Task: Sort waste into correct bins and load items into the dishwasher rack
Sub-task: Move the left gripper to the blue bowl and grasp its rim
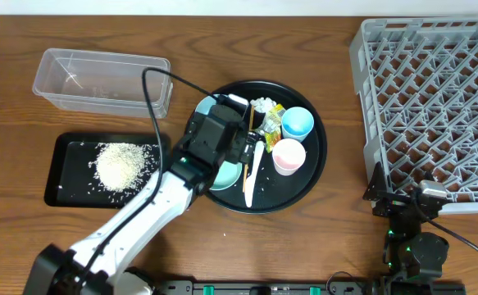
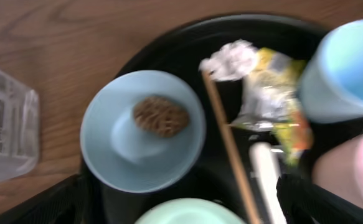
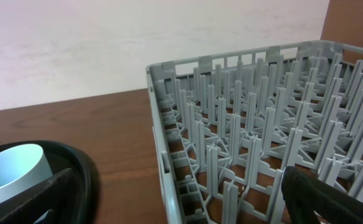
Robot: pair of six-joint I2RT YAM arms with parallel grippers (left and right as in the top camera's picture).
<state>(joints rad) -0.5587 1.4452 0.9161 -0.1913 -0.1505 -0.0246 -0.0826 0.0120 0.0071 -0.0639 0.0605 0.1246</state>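
My left gripper lowers and moves outward next, straddling the light-blue bowl's rim where black tray shows between the light-blue bowl [image 2: 116, 152] and the chopstick [image 2: 228, 143].
My left gripper [image 1: 232, 147] [image 2: 181, 200] hangs open over the round black tray [image 1: 314, 176], with nothing between its fingers. Below it in the left wrist view sits the light-blue bowl [image 2: 116, 152] holding the brown food lump [image 2: 160, 116]. The mint-white bowl [image 2: 187, 213] [image 1: 226, 174] is just in front. To the right lie the chopstick [image 2: 228, 143], white knife [image 2: 267, 180], crumpled tissue [image 2: 231, 59] and yellow-green wrapper [image 2: 269, 93]. The blue cup [image 1: 297, 123] and pink cup [image 1: 289, 156] stand upright. White rice [image 1: 122, 162] is heaped in the black rectangular tray [image 1: 66, 156]. My right gripper [image 1: 407, 205] [image 3: 184, 205] is open beside the grey rack [image 1: 435, 98].
The clear plastic tub [image 1: 99, 78] stands at the back left, behind the black rectangular tray. A black cable loops from my left arm over the tub's right end. The rack's near left corner [image 3: 159, 149] is right in front of my right gripper.
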